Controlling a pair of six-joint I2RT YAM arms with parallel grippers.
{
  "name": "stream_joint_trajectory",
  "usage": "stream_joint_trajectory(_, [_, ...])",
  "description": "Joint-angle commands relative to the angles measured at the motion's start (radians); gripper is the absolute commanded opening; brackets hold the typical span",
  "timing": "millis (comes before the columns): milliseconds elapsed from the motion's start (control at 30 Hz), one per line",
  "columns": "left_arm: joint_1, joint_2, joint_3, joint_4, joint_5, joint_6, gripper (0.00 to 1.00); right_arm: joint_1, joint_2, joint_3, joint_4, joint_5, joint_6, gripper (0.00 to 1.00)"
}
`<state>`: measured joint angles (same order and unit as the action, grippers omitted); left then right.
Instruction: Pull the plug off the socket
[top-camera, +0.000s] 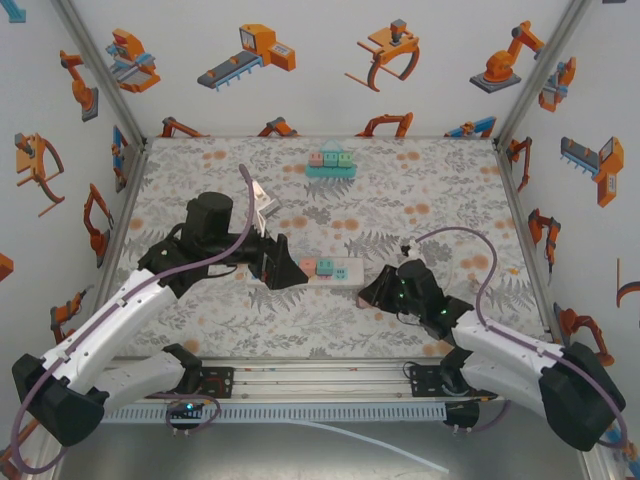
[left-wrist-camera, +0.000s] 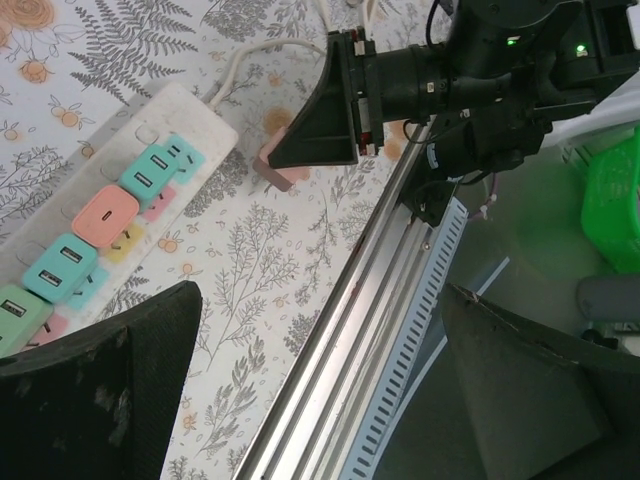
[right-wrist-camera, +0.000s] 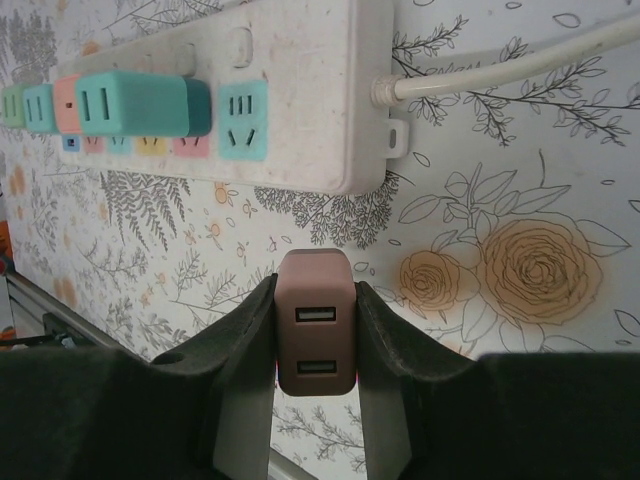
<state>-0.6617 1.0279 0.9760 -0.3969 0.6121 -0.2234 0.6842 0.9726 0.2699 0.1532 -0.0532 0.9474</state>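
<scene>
My right gripper lowers the brownish-pink USB plug to the table near the power strip's cable end next, then releases it.
A white power strip (top-camera: 338, 270) lies mid-table with teal and pink plugs (left-wrist-camera: 105, 214) still in it. In the right wrist view the strip (right-wrist-camera: 300, 60) has a bare teal socket (right-wrist-camera: 243, 106) beside a teal plug (right-wrist-camera: 135, 103). My right gripper (right-wrist-camera: 316, 300) is shut on a brownish-pink USB plug (right-wrist-camera: 316, 345), held free of the strip and just in front of it. From the left wrist view that plug (left-wrist-camera: 276, 166) hangs over the table at the right gripper's tip. My left gripper (left-wrist-camera: 320, 400) stands open beside the strip's left end (top-camera: 280, 268), nothing between its fingers.
The strip's white cable (right-wrist-camera: 500, 68) runs off to the right. A teal holder with pink, teal and green plugs (top-camera: 330, 160) sits at the back. An aluminium rail (left-wrist-camera: 370, 330) marks the table's near edge, with a green basket (left-wrist-camera: 612, 200) beyond it.
</scene>
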Motion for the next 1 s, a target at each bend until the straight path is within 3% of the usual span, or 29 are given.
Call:
stream_joint_trajectory(0, [-0.007,-0.011,0.029,-0.032,-0.017,0.033,0.97,0.004,0.090,-0.009,0.166,-0.039,0.032,0.10])
stream_joint_trajectory(200, [-0.009,-0.019,0.032,-0.042,-0.043,0.039,0.97,0.004,0.241,0.015,0.189,-0.076,0.038,0.18])
stream_joint_trajectory(400, [-0.013,-0.015,0.030,-0.048,-0.061,0.041,0.97,0.005,0.285,0.026,0.124,-0.055,0.062,0.31])
stream_joint_trajectory(600, [-0.015,-0.011,0.029,-0.050,-0.087,0.042,0.97,0.004,0.249,0.025,0.036,-0.006,0.067,0.46])
stream_joint_trajectory(767, [-0.016,-0.011,0.029,-0.057,-0.124,0.040,0.97,0.005,0.182,0.025,-0.037,0.038,0.061,0.50])
stream_joint_trajectory(967, [-0.016,-0.018,0.041,-0.112,-0.283,0.037,0.97,0.004,0.047,0.072,-0.180,0.107,-0.005,0.52])
